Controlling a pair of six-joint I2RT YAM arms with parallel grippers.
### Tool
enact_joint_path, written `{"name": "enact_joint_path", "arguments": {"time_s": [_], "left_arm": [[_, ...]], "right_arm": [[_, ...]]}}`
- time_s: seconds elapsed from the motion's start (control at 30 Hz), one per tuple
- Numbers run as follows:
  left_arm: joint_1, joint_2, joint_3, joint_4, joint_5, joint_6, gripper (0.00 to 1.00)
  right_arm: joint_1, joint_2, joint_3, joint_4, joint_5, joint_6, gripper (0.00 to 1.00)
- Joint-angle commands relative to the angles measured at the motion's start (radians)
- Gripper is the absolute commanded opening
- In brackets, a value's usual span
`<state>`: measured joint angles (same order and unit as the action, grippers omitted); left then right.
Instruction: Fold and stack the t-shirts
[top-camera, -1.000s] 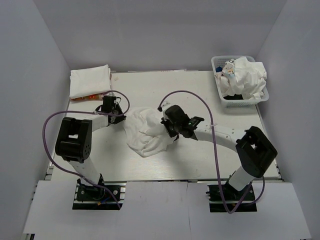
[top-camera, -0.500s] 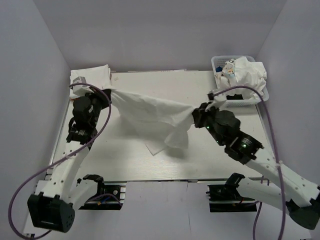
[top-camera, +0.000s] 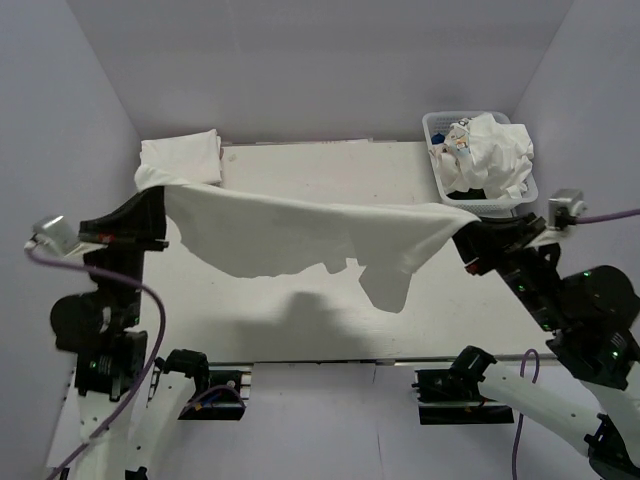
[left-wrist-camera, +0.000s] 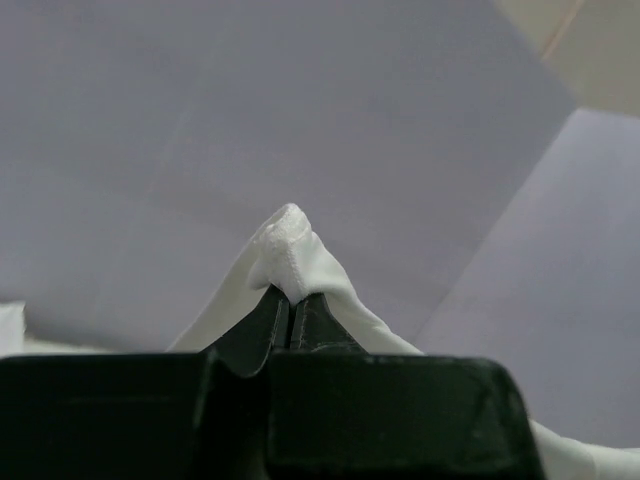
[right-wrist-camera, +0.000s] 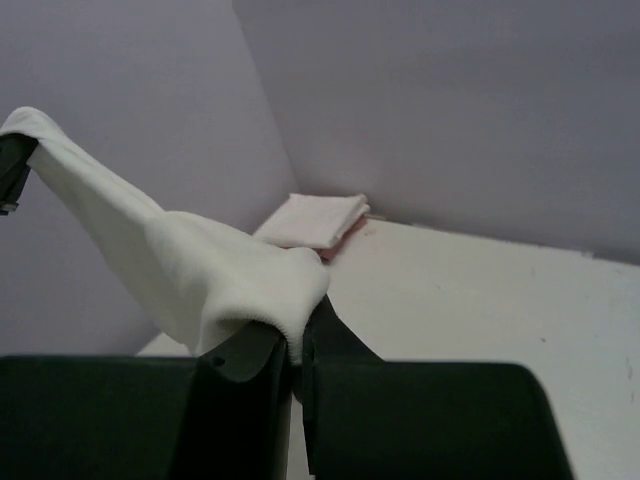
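Next, the left gripper lowers outward toward the bare tabletop beside the folded t-shirt and releases the hem while still well above it, since the held shirt hangs in the air.
A white t-shirt (top-camera: 300, 235) hangs stretched wide in the air above the table, held at both ends. My left gripper (top-camera: 158, 200) is shut on its left end; the left wrist view shows the hem (left-wrist-camera: 285, 245) pinched between my shut jaws. My right gripper (top-camera: 462, 235) is shut on its right end, and the cloth (right-wrist-camera: 190, 265) drapes away from the jaws in the right wrist view. A sleeve (top-camera: 390, 285) dangles below the middle. A folded white t-shirt (top-camera: 180, 160) lies at the table's back left corner, also in the right wrist view (right-wrist-camera: 315, 218).
A white lattice basket (top-camera: 445, 190) at the back right holds several crumpled shirts (top-camera: 495, 155), mostly white. Grey walls close in the table (top-camera: 300, 320) on three sides. The held shirt's shadow falls on the table's middle.
Both arms have lifted high and moved apart, pulling the t-shirt from a bunched heap on the table into a wide span hanging in the air.
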<state>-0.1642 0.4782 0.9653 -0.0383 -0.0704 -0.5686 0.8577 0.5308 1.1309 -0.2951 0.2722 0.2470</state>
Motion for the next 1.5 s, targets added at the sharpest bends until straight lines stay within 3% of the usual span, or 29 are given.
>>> {"name": "enact_joint_path", "arguments": {"time_s": [0.0, 0.1, 0.2, 0.37, 0.47, 0.53, 0.57, 0.6, 0.67, 0.7, 0.73, 0.83, 0.87, 0.9, 0.93, 1.13, 1.2, 1.27, 1.47], "left_arm": [[0.011, -0.049, 0.079, -0.023, 0.018, 0.013, 0.0], [0.011, -0.049, 0.113, -0.052, 0.027, 0.022, 0.0], [0.011, 0.005, 0.092, -0.061, 0.038, 0.013, 0.0], [0.011, 0.137, -0.069, -0.005, 0.011, -0.022, 0.0], [0.011, 0.372, -0.157, 0.028, -0.104, -0.072, 0.0], [0.02, 0.507, -0.169, 0.04, -0.17, -0.097, 0.06], [0.02, 0.58, -0.157, 0.017, -0.186, -0.097, 0.17], [0.02, 0.65, -0.137, 0.005, -0.195, -0.097, 0.49], [0.02, 0.829, -0.03, -0.047, -0.195, -0.083, 0.81], [0.02, 0.874, 0.019, -0.134, -0.195, -0.062, 0.99], [0.02, 0.907, 0.097, -0.165, -0.195, -0.047, 0.99], [0.011, 0.93, 0.139, -0.202, -0.172, -0.002, 0.99], [0.0, 0.918, 0.124, -0.19, -0.149, 0.009, 0.99], [0.0, 0.9, 0.107, -0.19, -0.12, 0.009, 0.99], [0.0, 0.861, 0.07, -0.178, -0.041, 0.024, 0.99], [-0.018, 0.702, -0.207, -0.059, 0.366, -0.013, 0.99], [-0.053, 0.65, -0.316, -0.048, 0.412, -0.042, 0.99], [-0.092, 0.607, -0.365, -0.101, 0.426, -0.054, 0.99], [-0.224, 0.516, -0.439, -0.279, 0.443, -0.054, 0.99]], "right_arm": [[-0.003, -0.031, 0.064, -0.004, -0.102, -0.012, 0.0], [-0.003, -0.035, 0.064, -0.029, -0.056, 0.005, 0.0], [-0.002, -0.026, -0.012, -0.01, 0.099, 0.027, 0.0], [-0.006, 0.056, -0.268, 0.131, 0.71, 0.063, 0.0], [-0.037, 0.298, -0.342, 0.162, 0.893, 0.18, 0.0], [-0.066, 0.377, -0.371, 0.188, 0.854, 0.196, 0.0], [-0.124, 0.464, -0.387, 0.241, 0.709, 0.19, 0.0], [-0.15, 0.563, -0.391, 0.26, 0.659, 0.173, 0.11], [-0.21, 0.728, -0.341, 0.179, 0.511, 0.196, 0.33], [-0.233, 0.783, -0.229, 0.137, 0.49, 0.208, 0.39], [-0.247, 0.917, -0.185, 0.096, 0.48, 0.248, 0.4], [-0.253, 1.02, -0.04, -0.065, 0.472, 0.268, 0.44], [-0.256, 1.02, -0.031, -0.067, 0.454, 0.265, 0.53], [-0.263, 1.014, -0.022, -0.065, 0.438, 0.253, 0.56], [-0.267, 0.997, -0.026, -0.064, 0.377, 0.25, 0.9], [-0.258, 0.881, -0.123, -0.05, 0.154, 0.161, 0.9], [-0.258, 0.844, -0.147, -0.065, 0.113, 0.184, 0.9], [-0.255, 0.822, -0.209, -0.075, -0.021, 0.199, 0.9], [-0.186, 0.862, -0.28, 0.01, -0.261, 0.101, 0.9]]}}
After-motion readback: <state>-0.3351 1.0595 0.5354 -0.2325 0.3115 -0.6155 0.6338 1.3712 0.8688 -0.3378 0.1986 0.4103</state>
